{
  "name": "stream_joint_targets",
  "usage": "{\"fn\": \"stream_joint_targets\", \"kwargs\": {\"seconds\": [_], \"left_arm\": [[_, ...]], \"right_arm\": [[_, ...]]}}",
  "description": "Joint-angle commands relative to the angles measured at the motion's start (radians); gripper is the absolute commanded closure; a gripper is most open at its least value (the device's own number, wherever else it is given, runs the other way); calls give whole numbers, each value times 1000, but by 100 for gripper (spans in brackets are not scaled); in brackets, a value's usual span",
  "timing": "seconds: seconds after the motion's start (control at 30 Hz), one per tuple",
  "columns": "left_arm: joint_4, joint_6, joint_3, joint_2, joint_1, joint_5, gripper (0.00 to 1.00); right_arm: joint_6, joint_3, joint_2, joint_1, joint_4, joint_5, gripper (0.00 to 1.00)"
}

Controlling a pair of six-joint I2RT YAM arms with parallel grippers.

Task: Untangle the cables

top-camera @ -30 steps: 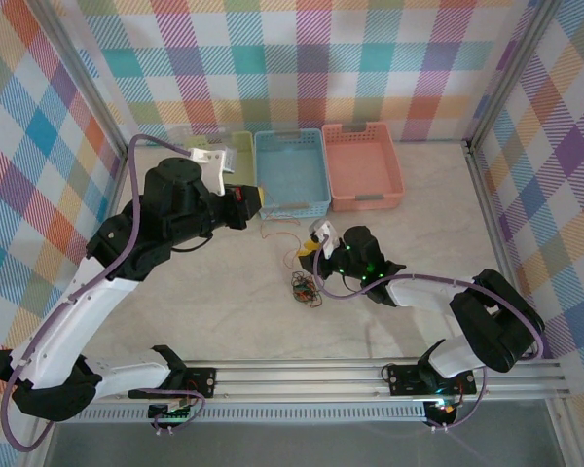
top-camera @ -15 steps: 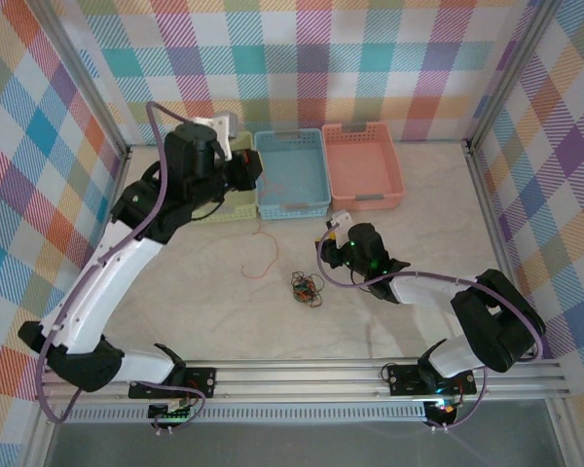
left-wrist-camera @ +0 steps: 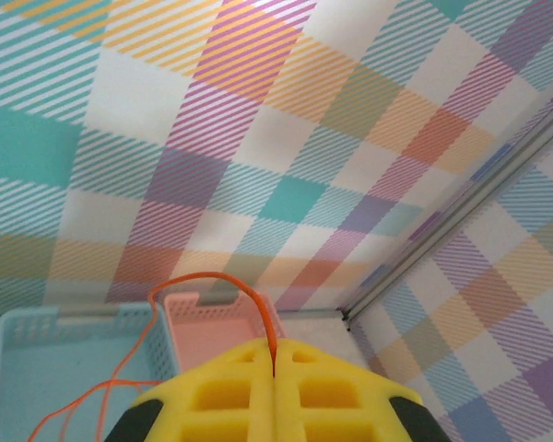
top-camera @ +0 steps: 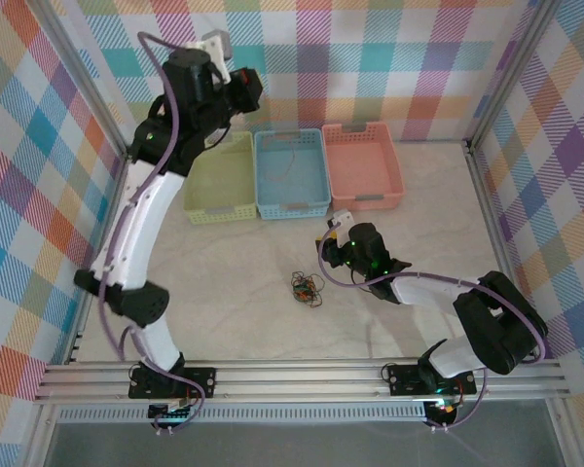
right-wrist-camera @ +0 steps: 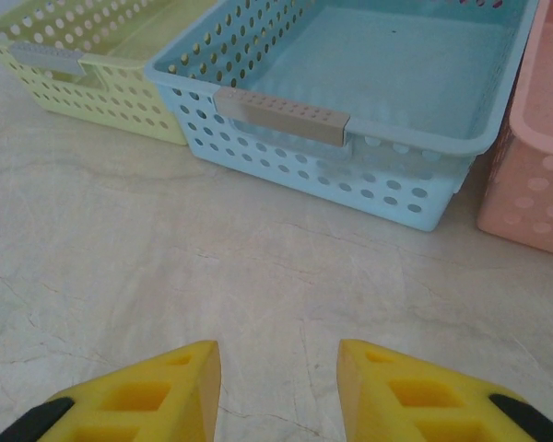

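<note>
My left gripper will go down toward the blue basket (left-wrist-camera: 64, 354) below its raised fingertips, tilt them down and release the orange cable already hanging over the basket.
My left gripper (top-camera: 254, 89) is raised high near the back wall, above the baskets. It is shut on a thin orange cable (left-wrist-camera: 205, 276). The cable comes out between the yellow fingertips (left-wrist-camera: 275, 345), arcs left and hangs down over the blue basket (left-wrist-camera: 64, 354). A small clump of tangled cables (top-camera: 307, 288) in red, orange, green and black lies on the table in the middle. My right gripper (top-camera: 328, 237) hovers low over the table just right of and behind the clump. In the right wrist view it (right-wrist-camera: 278, 354) stands open with only bare table between its fingers.
Three baskets stand in a row at the back: yellow-green (top-camera: 219, 180), blue (top-camera: 290, 175) and pink (top-camera: 362, 167). In the right wrist view the blue basket (right-wrist-camera: 350, 120) is right ahead, with the yellow-green one (right-wrist-camera: 101, 64) to its left. Checked walls enclose the table (top-camera: 224, 292).
My left arm has swung up and back with the orange cable, which lifted off the table and now hangs over the blue basket. The right gripper has barely moved.
</note>
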Motion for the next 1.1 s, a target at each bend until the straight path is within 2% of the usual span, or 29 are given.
{"fn": "stream_joint_targets", "kwargs": {"seconds": [0.0,0.1,0.4,0.43,0.47,0.53,0.67,0.87,1.07], "left_arm": [[11,20,74,122,18,90,100],[41,25,82,221,21,169,100],[-15,23,44,466,37,167,100],[-24,23,34,472,37,148,98],[-34,17,16,471,37,119,92],[-40,-1,-32,450,42,83,70],[-58,-15,-119,385,47,73,54],[-48,-9,-324,183,46,109,49],[118,-63,-779,-161,30,207,49]], "right_arm": [[19,7,-13,-9,12,-10,61],[20,9,-12,-8,13,-15,61],[19,10,-11,-10,14,-24,61],[20,10,-10,-10,14,-26,61],[19,12,-9,-10,11,-28,61],[20,12,-9,-10,11,-30,61],[20,12,-9,-10,11,-31,61],[20,14,-8,-10,8,-35,61],[13,25,-1,-10,-2,-80,61]]}}
